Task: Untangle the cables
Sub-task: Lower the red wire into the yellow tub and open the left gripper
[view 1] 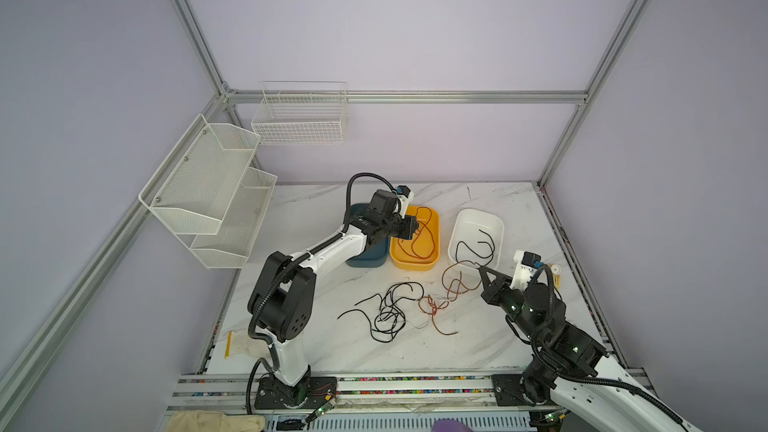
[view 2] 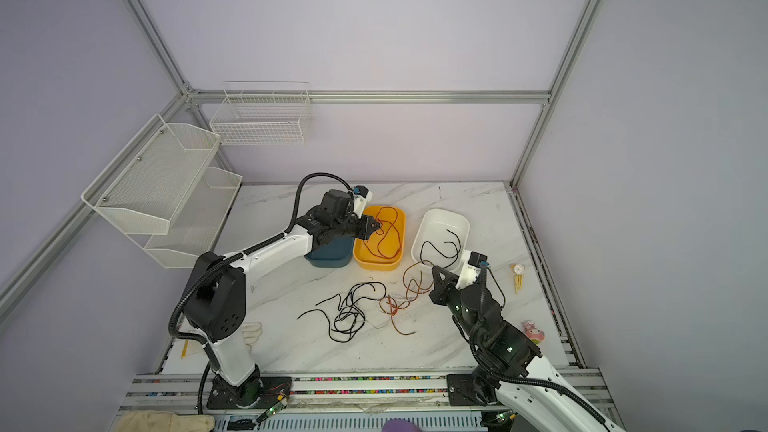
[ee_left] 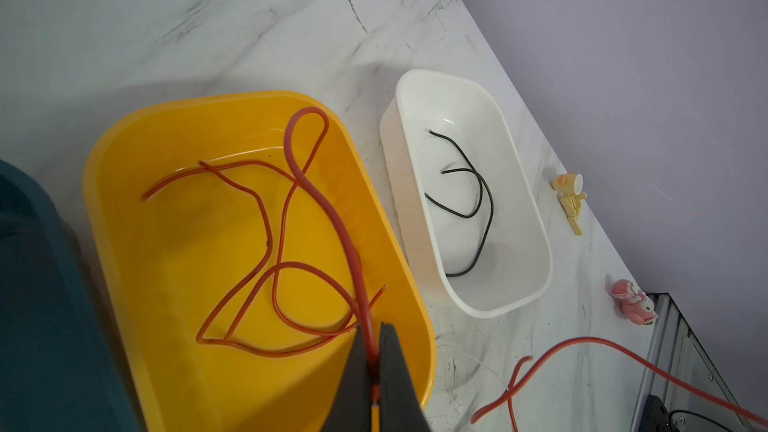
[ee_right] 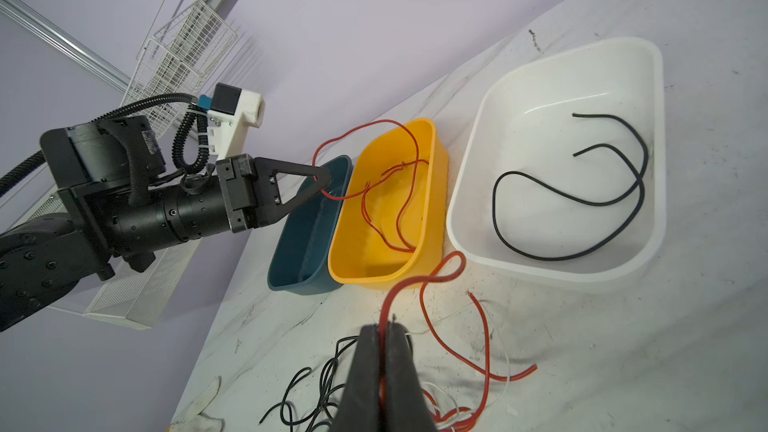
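Note:
The robot's left gripper needs to move down toward the near part of the yellow bin (ee_left: 296,380) and let go of the red-orange cable, because the cable's lower parts are already inside.
My left gripper (ee_left: 371,331) hangs over the left side of the yellow bin (view 1: 436,218) and is shut on a red-orange cable (ee_left: 345,243). That cable loops up and back down into the bin, among other red-orange strands. My right gripper (ee_right: 385,328) is shut on a second red-orange cable (ee_right: 453,255), just in front of the white bin (view 1: 478,214). This cable runs down to a red-and-white knot (view 1: 434,305) on the marble table. A black tangle (view 1: 388,313) lies left of the knot. One black cable (ee_right: 494,205) lies in the white bin.
A dark blue bin (view 1: 365,261) stands left of the yellow one, partly under my left arm. White mesh shelves (view 1: 208,184) and a wire basket (view 1: 301,118) hang on the walls. A small yellow object (view 2: 517,274) and a pink toy (view 2: 532,332) lie by the right edge.

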### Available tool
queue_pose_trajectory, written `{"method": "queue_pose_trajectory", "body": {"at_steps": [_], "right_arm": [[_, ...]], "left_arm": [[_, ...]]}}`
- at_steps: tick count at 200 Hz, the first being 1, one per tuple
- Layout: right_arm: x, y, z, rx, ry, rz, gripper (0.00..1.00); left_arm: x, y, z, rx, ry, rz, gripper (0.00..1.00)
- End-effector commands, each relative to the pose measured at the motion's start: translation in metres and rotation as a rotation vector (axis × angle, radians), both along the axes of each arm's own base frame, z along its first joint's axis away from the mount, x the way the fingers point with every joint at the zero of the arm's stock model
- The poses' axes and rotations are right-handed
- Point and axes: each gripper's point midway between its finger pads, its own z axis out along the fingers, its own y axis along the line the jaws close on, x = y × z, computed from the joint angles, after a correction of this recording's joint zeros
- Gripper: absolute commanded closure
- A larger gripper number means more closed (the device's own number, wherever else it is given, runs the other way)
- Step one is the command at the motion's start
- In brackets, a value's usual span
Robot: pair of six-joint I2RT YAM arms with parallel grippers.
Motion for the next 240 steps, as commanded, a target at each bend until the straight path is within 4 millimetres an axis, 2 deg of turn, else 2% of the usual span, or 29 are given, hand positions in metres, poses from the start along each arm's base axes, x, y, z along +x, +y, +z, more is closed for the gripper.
{"method": "queue_pose_trajectory", "body": {"at_steps": [1,45,96,117,162,203,240], "right_arm": [[0.002,-0.002,0.001,0.006,-0.016,-0.014,1.00],[0.000,-0.003,0.001,0.015,-0.017,-0.011,1.00],[0.000,-0.002,0.002,0.015,-0.017,-0.006,1.00],[0.000,-0.001,0.002,0.016,-0.017,-0.004,1.00],[-0.001,-0.001,0.001,0.017,-0.014,0.001,1.00],[-0.001,0.000,0.001,0.020,-0.015,0.004,1.00],[0.000,0.002,0.001,0.019,-0.011,0.008,1.00]], "left_arm": [[-0.002,0.008,-0.026,0.029,0.060,0.035,1.00],[-0.003,0.010,-0.050,0.059,0.115,0.050,1.00],[-0.004,0.013,-0.060,0.079,0.142,0.063,1.00],[-0.005,0.018,-0.061,0.096,0.139,0.075,0.91],[-0.006,0.021,-0.044,0.088,0.107,0.085,0.77],[-0.011,0.026,-0.016,0.069,0.061,0.094,0.61],[-0.019,0.034,0.014,0.043,0.012,0.113,0.57]]}}
